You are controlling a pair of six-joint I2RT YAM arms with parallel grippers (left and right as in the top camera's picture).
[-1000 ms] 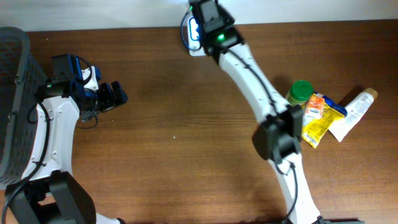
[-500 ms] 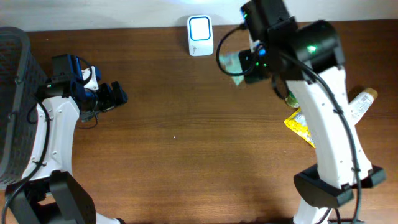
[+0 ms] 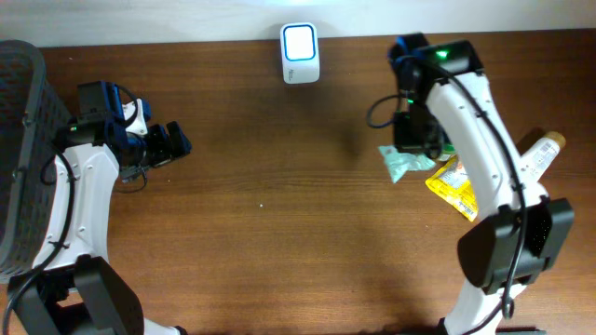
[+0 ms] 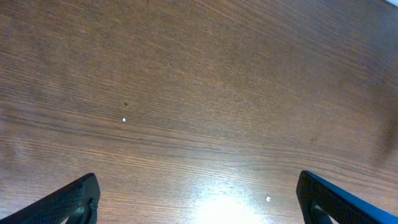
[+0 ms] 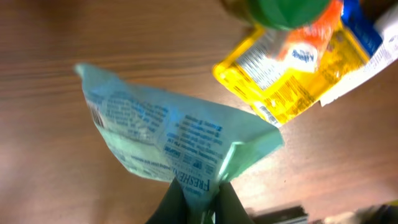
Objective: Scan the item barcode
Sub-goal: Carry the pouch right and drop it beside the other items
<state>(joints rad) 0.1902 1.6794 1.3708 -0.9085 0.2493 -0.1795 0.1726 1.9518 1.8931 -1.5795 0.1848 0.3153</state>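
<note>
The packet hangs short of the yellow sachet, so I will move my right gripper down toward the right in the overhead view and let go over the sachet's edge [image 3: 440, 180] [image 5: 241, 81].
The item is a pale green packet [image 3: 402, 160] with blue print, and my right gripper [image 3: 415, 140] is shut on one end of it. In the right wrist view the packet [image 5: 168, 137] fans out from the pinching fingertips [image 5: 198, 194], just above the wooden table. The white barcode scanner [image 3: 300, 53] stands at the table's far edge, well left of the packet. My left gripper [image 3: 173, 141] hovers at the left, open and holding nothing. In its own wrist view, the left gripper [image 4: 199, 202] has both fingers [image 4: 73, 200] spread wide over bare wood.
Just right of the held packet lie a yellow sachet [image 3: 456, 186], a green-lidded jar [image 5: 287, 11] and a white tube [image 3: 533, 166]. A dark mesh basket [image 3: 19, 158] fills the left edge. The right arm [image 3: 484, 140] arches over the pile.
The right arm has swung from the scanner at the far edge to the right and down, carrying the green packet to beside the pile. The left arm has not moved.
</note>
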